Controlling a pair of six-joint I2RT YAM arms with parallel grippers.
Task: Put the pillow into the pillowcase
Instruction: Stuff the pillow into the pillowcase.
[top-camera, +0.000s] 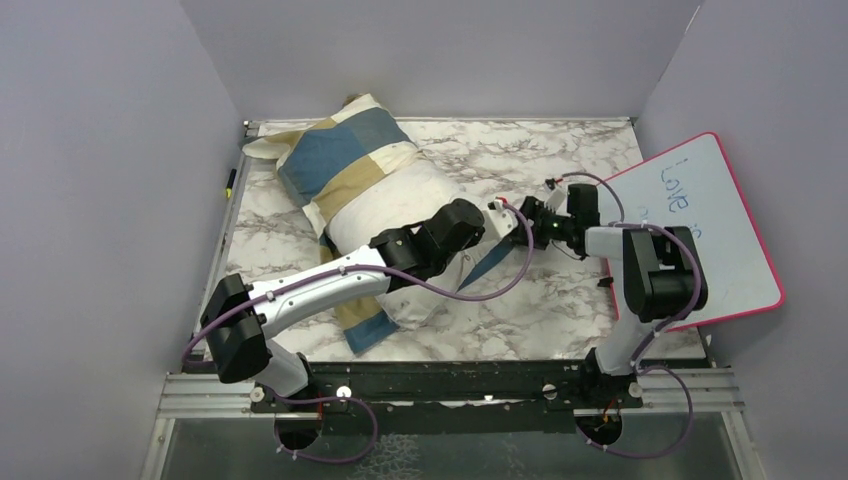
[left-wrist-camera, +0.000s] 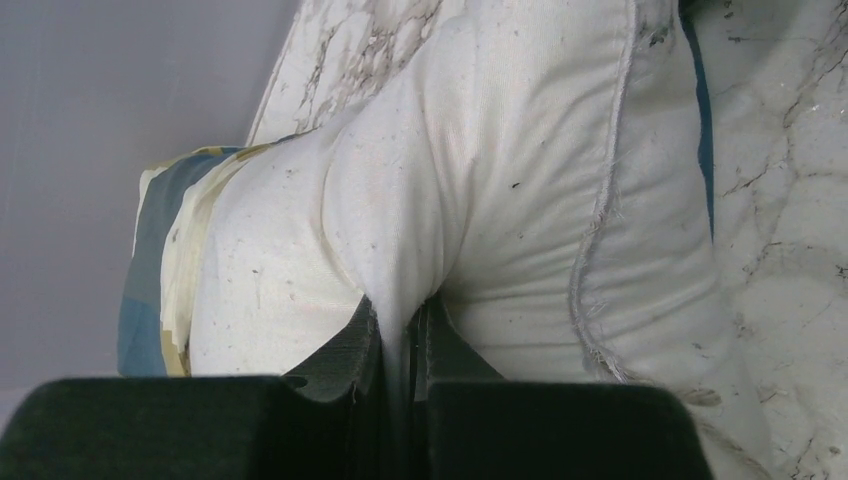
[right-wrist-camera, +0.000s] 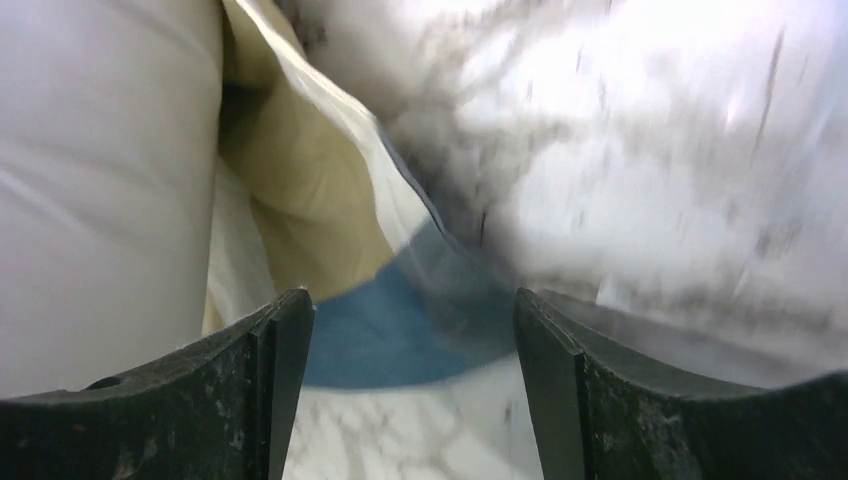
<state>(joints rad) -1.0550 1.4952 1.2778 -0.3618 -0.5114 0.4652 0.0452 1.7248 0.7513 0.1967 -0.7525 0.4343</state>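
Observation:
The pillow (top-camera: 395, 205) lies slanted and its near part is bare, so the left gripper needs to push outward and to the left in the top view, then open.
The off-white pillow (top-camera: 395, 205) lies across the marble table, its far end inside the blue, tan and cream pillowcase (top-camera: 335, 150). The case's loose edges stick out from under the pillow at its near end and on its right side. My left gripper (top-camera: 448, 240) rests on the pillow's bare part. In the left wrist view it (left-wrist-camera: 398, 320) is shut on a pinched fold of the pillow (left-wrist-camera: 480, 180), with the pillowcase (left-wrist-camera: 150, 250) beyond. My right gripper (top-camera: 512, 222) is open just right of the pillow. In the right wrist view it (right-wrist-camera: 410, 330) hovers over the pillowcase's blue flap (right-wrist-camera: 400, 320), beside the pillow (right-wrist-camera: 100, 200).
A pink-rimmed whiteboard (top-camera: 700, 220) leans at the right edge of the table (top-camera: 520, 160). A small yellow and black pen (top-camera: 229, 182) lies by the left wall. Grey walls close in the left, back and right sides.

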